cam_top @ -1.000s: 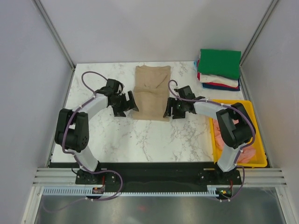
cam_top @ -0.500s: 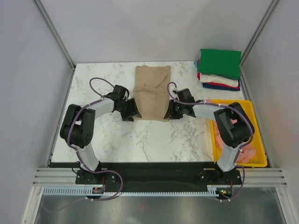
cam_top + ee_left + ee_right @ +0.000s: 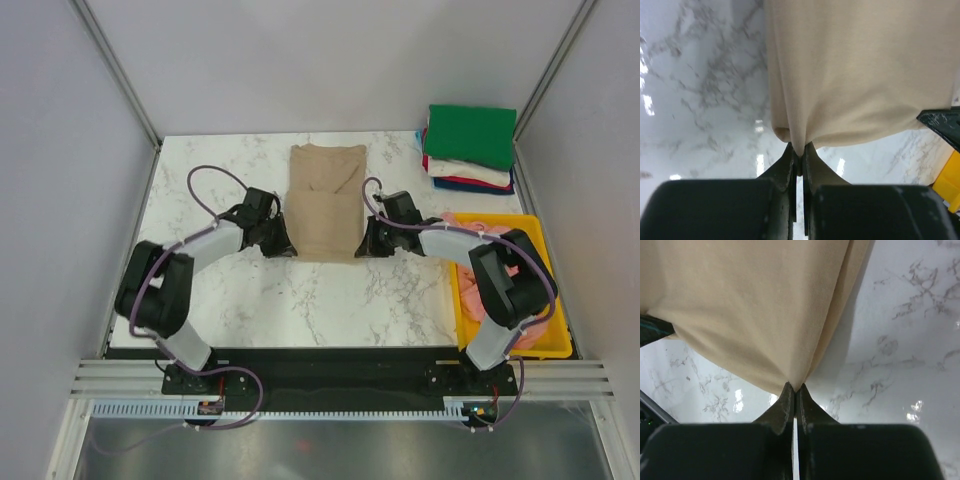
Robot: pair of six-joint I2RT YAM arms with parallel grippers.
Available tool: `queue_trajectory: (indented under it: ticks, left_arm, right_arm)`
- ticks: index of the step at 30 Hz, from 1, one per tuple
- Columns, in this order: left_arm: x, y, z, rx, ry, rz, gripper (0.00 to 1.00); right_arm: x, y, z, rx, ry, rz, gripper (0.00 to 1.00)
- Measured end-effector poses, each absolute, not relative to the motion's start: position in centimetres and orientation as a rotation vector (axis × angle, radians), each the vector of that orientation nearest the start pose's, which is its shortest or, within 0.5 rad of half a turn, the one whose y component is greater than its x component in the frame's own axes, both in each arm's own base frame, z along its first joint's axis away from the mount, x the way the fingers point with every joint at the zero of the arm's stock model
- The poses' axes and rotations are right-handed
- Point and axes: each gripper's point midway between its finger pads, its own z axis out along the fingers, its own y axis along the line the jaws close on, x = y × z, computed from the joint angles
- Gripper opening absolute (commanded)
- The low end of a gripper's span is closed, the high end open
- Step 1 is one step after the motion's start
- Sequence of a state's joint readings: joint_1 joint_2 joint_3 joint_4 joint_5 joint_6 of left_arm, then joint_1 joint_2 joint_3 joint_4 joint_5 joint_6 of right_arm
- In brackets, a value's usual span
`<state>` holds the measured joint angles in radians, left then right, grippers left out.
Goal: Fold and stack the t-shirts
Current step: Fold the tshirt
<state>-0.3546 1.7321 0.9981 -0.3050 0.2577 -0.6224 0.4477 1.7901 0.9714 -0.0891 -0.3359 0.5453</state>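
Note:
The left gripper lifts the t-shirt's pinched corner next, brings it outward and down to the far end (image 3: 304, 158) of the still-long tan t-shirt and releases.
A tan t-shirt (image 3: 326, 200) lies folded into a long strip in the middle of the marble table. My left gripper (image 3: 287, 245) is shut on its near left corner; in the left wrist view the tan cloth (image 3: 860, 75) is pinched between the jaws of the gripper (image 3: 799, 152). My right gripper (image 3: 362, 246) is shut on the near right corner, where the tan fabric (image 3: 755, 305) narrows into the closed tips of the gripper (image 3: 795, 389). A pile of folded t-shirts (image 3: 470, 150), green on top over white, red and blue, sits at the back right.
A yellow tray (image 3: 548, 262) holding pink cloth (image 3: 527, 328) stands at the right edge, beside the right arm. White walls close in the table on three sides.
My left gripper moved inward to the tan t-shirt's near left corner, and both grippers closed on the near corners. The shirt's near edge now looks slightly gathered.

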Motion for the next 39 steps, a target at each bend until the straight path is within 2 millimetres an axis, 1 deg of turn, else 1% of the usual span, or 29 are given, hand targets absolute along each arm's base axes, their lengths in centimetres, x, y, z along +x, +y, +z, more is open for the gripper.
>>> queue_trajectory:
  ticks: [1, 4, 5, 6, 7, 9, 12, 14, 16, 21, 23, 25, 26, 28, 31, 33, 35, 36, 39]
  left_arm:
    - [32.3, -19.5, 4.2, -0.25, 2.685, -0.651, 0.02]
    - [31.1, -20.4, 7.9, -0.178, 2.6, -0.69, 0.02]
    - [30.9, -20.5, 8.7, -0.164, 2.574, -0.706, 0.02]
    - [30.7, -20.5, 9.0, -0.159, 2.564, -0.712, 0.02]
    - [30.4, -20.5, 8.9, -0.156, 2.563, -0.715, 0.02]
    - [28.8, -20.4, 7.4, -0.157, 2.601, -0.711, 0.02]
    - [24.6, -20.7, 5.0, -0.136, 2.7, -0.715, 0.02]
    - [22.1, -21.1, 5.0, -0.104, 2.733, -0.746, 0.02]
    - [20.6, -21.4, 6.3, -0.081, 2.723, -0.78, 0.02]
    - [18.9, -21.7, 11.2, -0.032, 2.642, -0.844, 0.02]
    - [18.3, -21.6, 12.6, -0.019, 2.646, -0.846, 0.02]
    - [17.8, -21.5, 14.0, -0.012, 2.651, -0.846, 0.02]
    - [17.8, -21.5, 14.8, -0.012, 2.65, -0.847, 0.02]
    - [17.8, -21.6, 16.4, -0.01, 2.642, -0.851, 0.02]
    - [18.4, -21.8, 18.9, -0.007, 2.616, -0.855, 0.02]
    - [19.1, -22.0, 19.9, -0.012, 2.607, -0.839, 0.02]
    - [19.9, -22.2, 20.8, -0.014, 2.598, -0.824, 0.02]
    - [20.5, -22.3, 21.1, -0.016, 2.595, -0.811, 0.02]
    - [21.7, -22.6, 21.4, -0.019, 2.606, -0.781, 0.02]
  right_arm:
    - [32.6, 24.3, 3.6, -0.027, 2.588, 0.814, 0.0]
    - [31.9, 23.9, 5.3, -0.043, 2.562, 0.819, 0.0]
    - [31.9, 23.9, 5.6, -0.046, 2.553, 0.823, 0.0]
    - [31.8, 23.9, 5.5, -0.048, 2.553, 0.826, 0.0]
    - [31.5, 23.8, 5.2, -0.046, 2.557, 0.827, 0.0]
    - [30.1, 23.3, 3.8, -0.036, 2.595, 0.826, 0.0]
    - [27.3, 22.5, 2.5, -0.024, 2.66, 0.829, 0.0]
    - [25.4, 22.0, 2.7, -0.027, 2.68, 0.836, 0.0]
    - [24.0, 21.7, 4.0, -0.044, 2.664, 0.855, 0.0]
    - [21.8, 22.0, 8.7, -0.126, 2.562, 0.899, 0.0]
    - [20.6, 22.1, 9.9, -0.151, 2.557, 0.901, 0.0]
    - [19.8, 22.0, 11.2, -0.163, 2.56, 0.895, 0.0]
    - [19.7, 21.9, 12.1, -0.165, 2.554, 0.887, 0.0]
    - [20.2, 21.8, 14.2, -0.161, 2.533, 0.865, 0.0]
    - [21.9, 21.8, 18.0, -0.173, 2.458, 0.82, 0.0]
    - [23.1, 21.8, 19.9, -0.185, 2.424, 0.778, 0.0]
    - [24.2, 21.7, 20.9, -0.195, 2.409, 0.735, 0.0]
    - [24.8, 21.8, 21.1, -0.199, 2.406, 0.713, 0.0]
    - [26.3, 21.8, 20.9, -0.215, 2.427, 0.64, 0.0]
